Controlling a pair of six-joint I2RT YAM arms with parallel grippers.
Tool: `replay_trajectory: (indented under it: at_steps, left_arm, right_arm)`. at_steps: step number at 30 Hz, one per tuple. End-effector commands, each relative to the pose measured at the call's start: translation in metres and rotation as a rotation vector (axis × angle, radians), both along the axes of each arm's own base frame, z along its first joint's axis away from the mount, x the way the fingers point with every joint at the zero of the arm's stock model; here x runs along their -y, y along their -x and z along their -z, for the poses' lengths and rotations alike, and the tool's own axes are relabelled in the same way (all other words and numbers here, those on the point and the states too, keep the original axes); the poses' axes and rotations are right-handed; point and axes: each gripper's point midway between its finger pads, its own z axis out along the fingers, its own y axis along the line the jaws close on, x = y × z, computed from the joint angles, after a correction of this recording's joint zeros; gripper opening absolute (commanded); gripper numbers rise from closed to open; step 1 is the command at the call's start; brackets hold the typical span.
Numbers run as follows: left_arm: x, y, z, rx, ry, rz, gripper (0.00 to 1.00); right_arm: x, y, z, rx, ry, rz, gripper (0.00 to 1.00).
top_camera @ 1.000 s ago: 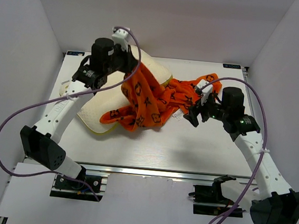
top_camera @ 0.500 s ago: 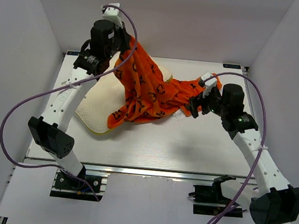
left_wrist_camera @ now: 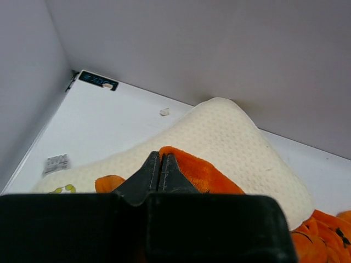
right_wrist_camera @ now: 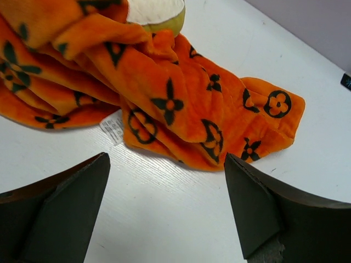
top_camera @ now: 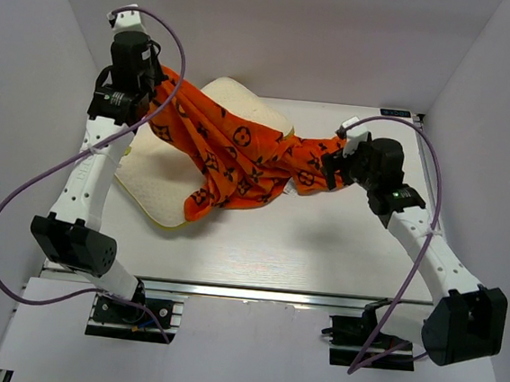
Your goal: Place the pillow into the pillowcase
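Observation:
The left gripper eases slightly back next, staying high over the cream-white pillow (top_camera: 160, 191) (left_wrist_camera: 137, 158). It then opens to release the pillowcase's raised edge, since the pillow lies below that cloth.
The cream-white pillow (top_camera: 160, 191) lies on the table at the left back, its far end (left_wrist_camera: 230, 131) also in the left wrist view. The orange monogram pillowcase (top_camera: 240, 153) is stretched over it from the raised left gripper (top_camera: 157, 78) down to the table below the right gripper (top_camera: 327, 169). My left gripper (left_wrist_camera: 162, 159) is shut on an edge of the pillowcase (left_wrist_camera: 203, 172) and holds it high at the back left. My right gripper (right_wrist_camera: 167, 175) is open well above the table and the pillowcase's right end (right_wrist_camera: 181, 104), not touching it. A white tag (right_wrist_camera: 112, 129) shows there.
White walls close the table (top_camera: 321, 252) on the left, back and right. A small label (left_wrist_camera: 56, 163) lies on the table by the pillow's left end. Purple cables loop from both arms.
My left gripper has lifted the pillowcase and carried it up and to the back left, stretching it across the pillow. My right gripper has moved slightly back toward the pillowcase's right end.

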Motion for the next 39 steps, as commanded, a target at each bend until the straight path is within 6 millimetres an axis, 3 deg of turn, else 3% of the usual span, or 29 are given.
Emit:
replay_trajectory:
  at_steps: [1,6,11,13,15,17,18,19,20,23,26,28,29,31,32,34,35,37,39]
  left_arm:
    - [-0.027,0.028,-0.023,0.039,-0.028,-0.111,0.00]
    - [-0.037,0.029,-0.001,-0.033,-0.049,-0.154,0.00]
    - [-0.036,0.031,0.003,-0.039,-0.039,-0.150,0.02]
    - [-0.033,0.032,-0.001,-0.030,-0.027,-0.128,0.11]
    - [-0.029,0.037,-0.009,-0.015,-0.009,-0.106,0.36]
    - [-0.021,0.042,-0.014,-0.006,0.019,-0.065,0.51]
    - [-0.018,0.045,-0.016,-0.003,0.029,-0.045,0.59]
    - [-0.015,0.053,-0.020,0.009,0.037,-0.024,0.62]
    - [-0.011,0.057,-0.022,0.010,0.049,0.000,0.65]
    - [-0.006,0.075,-0.029,0.019,0.063,0.045,0.71]
    - [0.015,0.087,-0.027,0.011,0.097,0.169,0.71]
    - [0.054,0.094,-0.015,-0.024,0.162,0.373,0.71]
    - [0.075,0.098,0.009,-0.080,0.183,0.450,0.72]
    - [0.109,0.108,0.039,-0.150,0.187,0.544,0.74]
    - [0.143,0.121,0.067,-0.217,0.161,0.623,0.74]
    - [0.169,0.131,0.095,-0.282,0.148,0.673,0.75]
    - [0.189,0.139,0.105,-0.306,0.140,0.723,0.75]
    - [0.202,0.140,0.129,-0.356,0.103,0.724,0.75]
    - [0.214,0.139,0.144,-0.371,0.065,0.731,0.75]
  right_arm:
    - [0.001,-0.016,0.001,0.035,-0.003,0.031,0.90]
    - [-0.009,-0.026,0.027,-0.031,-0.002,-0.011,0.89]
    - [-0.033,-0.025,0.048,-0.072,-0.026,-0.151,0.89]
    - [-0.038,-0.028,0.060,-0.094,-0.020,-0.182,0.89]
    - [-0.041,-0.040,0.072,-0.103,0.001,-0.192,0.89]
    - [-0.043,-0.052,0.075,-0.098,0.016,-0.187,0.89]
    - [-0.043,-0.058,0.091,-0.128,0.039,-0.191,0.89]
    - [-0.047,-0.067,0.084,-0.112,0.041,-0.200,0.89]
    - [-0.050,-0.070,0.094,-0.137,0.044,-0.218,0.89]
    - [-0.057,-0.078,0.097,-0.135,0.049,-0.249,0.89]
    - [-0.060,-0.096,0.115,-0.141,0.082,-0.238,0.89]
    - [-0.058,-0.105,0.119,-0.148,0.095,-0.227,0.88]
    - [-0.059,-0.110,0.122,-0.154,0.099,-0.227,0.88]
    - [-0.060,-0.113,0.122,-0.146,0.105,-0.234,0.83]
    - [-0.061,-0.117,0.121,-0.142,0.107,-0.233,0.80]
    - [-0.061,-0.122,0.119,-0.156,0.093,-0.210,0.55]
    - [-0.060,-0.117,0.129,-0.220,0.093,-0.214,0.31]
    - [-0.057,-0.129,0.114,-0.224,0.064,-0.196,0.04]
    - [-0.051,-0.135,0.099,-0.233,0.011,-0.168,0.00]
